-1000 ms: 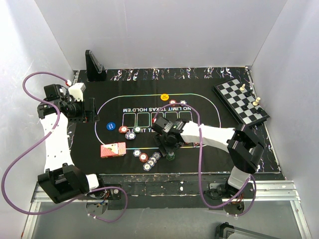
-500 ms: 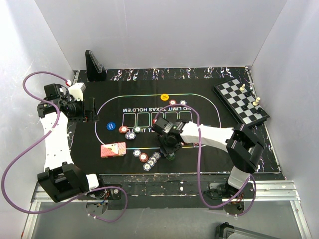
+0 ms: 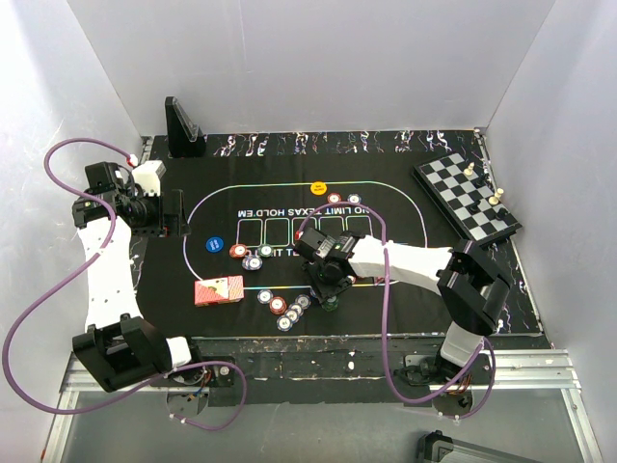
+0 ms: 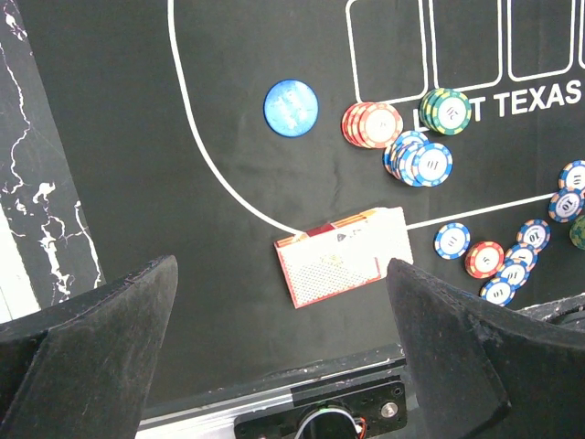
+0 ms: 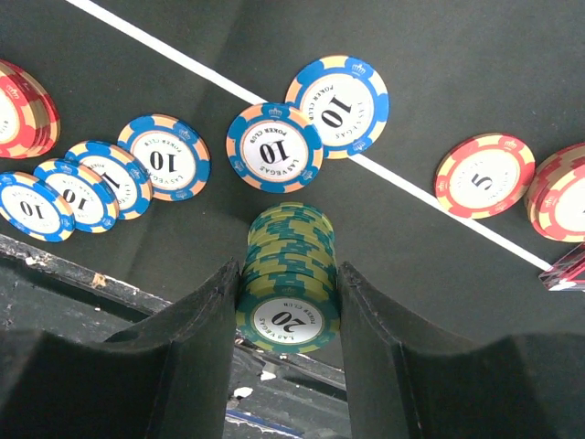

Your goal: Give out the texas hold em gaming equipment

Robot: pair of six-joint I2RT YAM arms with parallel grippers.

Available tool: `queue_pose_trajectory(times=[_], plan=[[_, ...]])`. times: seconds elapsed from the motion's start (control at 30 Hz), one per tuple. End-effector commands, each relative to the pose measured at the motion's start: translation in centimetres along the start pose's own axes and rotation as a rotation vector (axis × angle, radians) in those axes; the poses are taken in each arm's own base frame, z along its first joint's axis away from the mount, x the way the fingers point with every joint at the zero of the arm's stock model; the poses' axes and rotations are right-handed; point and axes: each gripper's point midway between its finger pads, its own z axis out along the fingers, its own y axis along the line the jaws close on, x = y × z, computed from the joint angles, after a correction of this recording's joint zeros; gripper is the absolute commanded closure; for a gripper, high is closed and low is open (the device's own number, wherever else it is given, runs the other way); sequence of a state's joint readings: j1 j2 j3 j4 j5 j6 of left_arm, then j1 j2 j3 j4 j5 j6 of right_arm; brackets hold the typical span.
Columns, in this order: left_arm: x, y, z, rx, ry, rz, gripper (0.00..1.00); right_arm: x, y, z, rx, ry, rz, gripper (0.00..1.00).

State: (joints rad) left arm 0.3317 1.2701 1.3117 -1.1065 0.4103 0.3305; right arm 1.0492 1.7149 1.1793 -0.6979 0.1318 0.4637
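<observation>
The green stack (image 3: 331, 305) goes outward in my right gripper next, onto bare mat at the chessboard side of the far blue chips, since that spot lies outward of it.
In the right wrist view a stack of green poker chips (image 5: 290, 274) marked 20 sits between the two fingers of my right gripper (image 5: 290, 306), and both pads press on its sides. From above, that gripper (image 3: 330, 295) is low over the mat's near edge with the green stack (image 3: 331, 305) under it. Blue chips (image 5: 274, 148) and red chips (image 5: 484, 174) lie loose just beyond. The red-backed cards (image 4: 343, 261) lie left of them. My left gripper (image 3: 174, 214) hangs open over the mat's left edge, holding nothing.
Small chip stacks (image 3: 251, 256) and a blue round disc (image 3: 214, 245) lie left of centre on the black mat (image 3: 405, 280). A yellow button (image 3: 318, 187) sits at the far line, a dark triangular marker (image 3: 181, 125) at back left, and a chessboard (image 3: 466, 198) at right.
The right gripper's fingers have closed in from wide apart onto the sides of the green chip stack. The left arm has not moved.
</observation>
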Motion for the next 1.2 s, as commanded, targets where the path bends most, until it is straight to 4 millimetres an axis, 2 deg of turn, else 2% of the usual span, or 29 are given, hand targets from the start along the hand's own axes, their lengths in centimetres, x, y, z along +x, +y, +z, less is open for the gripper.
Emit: queue_pose_trajectory(times=[0.0, 0.17, 0.37, 0.5, 0.53, 0.73, 0.9, 1.0, 1.17], plan=[[-1.1, 0.1, -1.1, -0.020, -0.042, 0.029, 0.00, -0.5, -0.5, -0.6, 0.033, -0.015, -0.005, 0.99], [-1.3, 0.0, -1.3, -0.023, -0.050, 0.036, 0.00, -2.4, -1.5, -2.8, 0.046, -0.067, 0.010, 0.99], [-1.3, 0.2, -1.5, -0.032, -0.048, 0.042, 0.00, -6.0, -3.7, -5.7, 0.046, -0.151, 0.083, 0.99], [-1.2, 0.3, -1.4, -0.033, -0.047, 0.047, 0.00, -8.6, -6.1, -6.3, 0.062, -0.182, 0.148, 0.99], [-1.1, 0.3, -1.2, -0.034, -0.043, 0.047, 0.00, -9.7, -6.6, -6.5, 0.066, -0.201, 0.169, 0.99], [-1.2, 0.2, -0.8, -0.011, -0.039, 0.038, 0.00, -16.0, -12.2, -4.3, 0.141, -0.244, 0.292, 0.99], [-1.3, 0.3, -0.6, -0.012, -0.037, 0.038, 0.00, -19.9, -16.4, -1.5, 0.205, -0.249, 0.360, 0.99], [-1.1, 0.5, -0.4, -0.016, -0.030, 0.040, 0.00, -21.2, -18.4, 0.5, 0.198, -0.236, 0.410, 0.99], [-1.2, 0.8, -0.2, -0.023, -0.026, 0.043, 0.00, -21.7, -19.4, 2.8, 0.202, -0.207, 0.435, 0.99]])
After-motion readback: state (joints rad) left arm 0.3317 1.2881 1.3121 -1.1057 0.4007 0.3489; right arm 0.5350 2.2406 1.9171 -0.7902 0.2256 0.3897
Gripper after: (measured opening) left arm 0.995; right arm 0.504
